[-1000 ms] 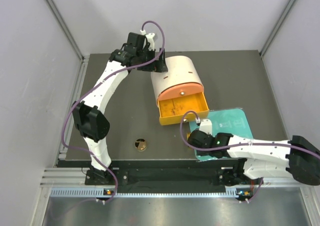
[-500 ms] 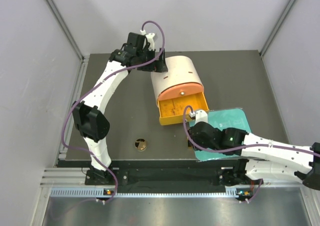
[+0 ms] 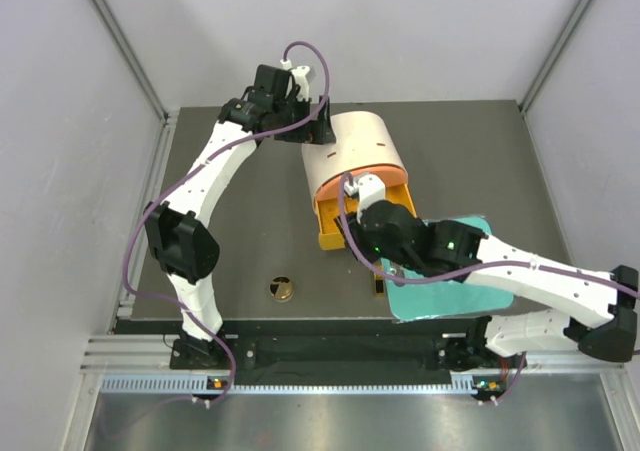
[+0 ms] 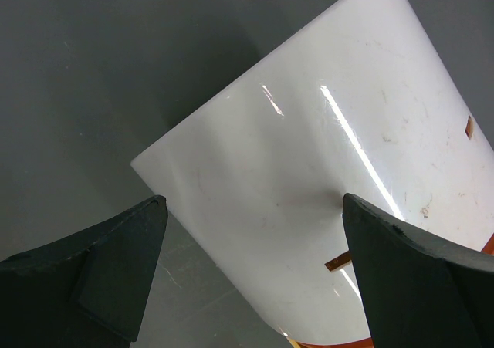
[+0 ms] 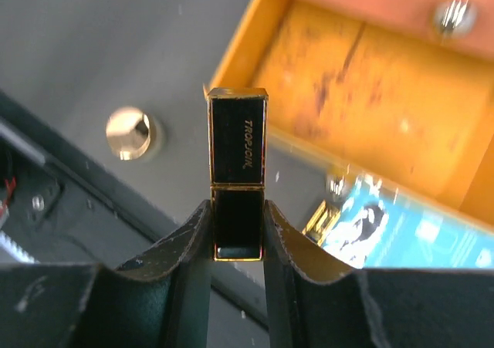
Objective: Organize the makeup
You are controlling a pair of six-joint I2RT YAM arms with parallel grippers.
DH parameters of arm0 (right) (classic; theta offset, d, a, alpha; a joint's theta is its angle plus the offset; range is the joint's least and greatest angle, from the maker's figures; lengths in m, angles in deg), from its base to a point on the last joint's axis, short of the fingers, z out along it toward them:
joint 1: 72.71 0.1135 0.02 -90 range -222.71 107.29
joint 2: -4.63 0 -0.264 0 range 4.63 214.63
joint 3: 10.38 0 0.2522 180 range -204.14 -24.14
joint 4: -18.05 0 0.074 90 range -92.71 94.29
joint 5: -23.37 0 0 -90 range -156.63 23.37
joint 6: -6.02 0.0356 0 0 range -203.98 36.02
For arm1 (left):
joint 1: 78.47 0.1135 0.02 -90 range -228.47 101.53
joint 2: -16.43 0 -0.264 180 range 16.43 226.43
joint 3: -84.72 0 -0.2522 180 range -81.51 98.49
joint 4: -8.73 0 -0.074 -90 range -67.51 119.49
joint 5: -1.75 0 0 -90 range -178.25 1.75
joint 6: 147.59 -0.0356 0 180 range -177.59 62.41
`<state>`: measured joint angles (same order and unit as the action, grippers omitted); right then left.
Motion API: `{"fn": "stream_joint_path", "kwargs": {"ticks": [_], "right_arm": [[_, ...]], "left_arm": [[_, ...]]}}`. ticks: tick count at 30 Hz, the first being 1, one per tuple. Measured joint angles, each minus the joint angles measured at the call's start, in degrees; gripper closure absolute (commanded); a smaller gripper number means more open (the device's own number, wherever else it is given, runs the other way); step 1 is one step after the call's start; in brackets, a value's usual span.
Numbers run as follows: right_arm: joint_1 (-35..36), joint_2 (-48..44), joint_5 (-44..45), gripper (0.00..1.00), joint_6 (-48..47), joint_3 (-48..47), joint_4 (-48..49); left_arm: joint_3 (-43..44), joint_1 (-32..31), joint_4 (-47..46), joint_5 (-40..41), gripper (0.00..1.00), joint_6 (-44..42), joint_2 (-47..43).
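The open orange drawer (image 5: 370, 78) shows bare bottom beyond the piece, so my right gripper next moves outward and down over that bare bottom, away from the teal board.
My right gripper (image 5: 238, 228) is shut on a small black-and-gold rectangular piece (image 5: 237, 170) and holds it level above the table, just in front of the open orange drawer (image 5: 370, 78). In the top view the right wrist (image 3: 385, 229) covers the drawer's front and hides the fingers. A round gold-rimmed compact (image 3: 281, 289) lies on the table near the front; it also shows in the right wrist view (image 5: 130, 132). Another black-and-gold piece (image 3: 378, 283) lies at the teal board's left edge. My left gripper (image 3: 314, 131) is open, its jaws astride the cream box's back end (image 4: 324, 170). No peach tubes are in view.
The cream-and-orange cylindrical box (image 3: 362, 151) lies at the table's middle back with its drawer (image 3: 330, 239) pulled out toward the front. The flat teal board (image 3: 462, 243) lies right of the drawer. Grey walls close in the left and right sides.
My right arm has risen from the teal board's front left corner and swung back-left to the drawer front, carrying the black-and-gold piece. The left arm has not moved.
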<state>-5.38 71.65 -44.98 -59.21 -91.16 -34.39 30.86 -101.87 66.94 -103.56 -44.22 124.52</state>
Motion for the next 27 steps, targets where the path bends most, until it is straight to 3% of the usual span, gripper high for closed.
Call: {"fn": "stream_joint_path", "kwargs": {"ticks": [5,17,20,27], "right_arm": [[-2.36,6.56,2.75,1.0,-1.33,-5.75,0.04],[-11.26,14.84,1.07,0.96,-3.82,-8.04,0.13],[-11.72,16.65,0.22,0.87,-4.2,-9.22,0.68],[-11.76,19.98,-2.86,0.52,-4.74,-10.97,1.07]], "left_arm": [[0.0,0.0,0.0,0.02,0.01,0.0,0.0],[-1.14,0.0,0.04,1.25,0.01,-0.07,-1.05],[-1.79,0.0,0.11,1.75,0.01,-0.17,-1.55],[-2.12,0.0,0.2,2.62,0.01,-0.37,-1.86]]}}
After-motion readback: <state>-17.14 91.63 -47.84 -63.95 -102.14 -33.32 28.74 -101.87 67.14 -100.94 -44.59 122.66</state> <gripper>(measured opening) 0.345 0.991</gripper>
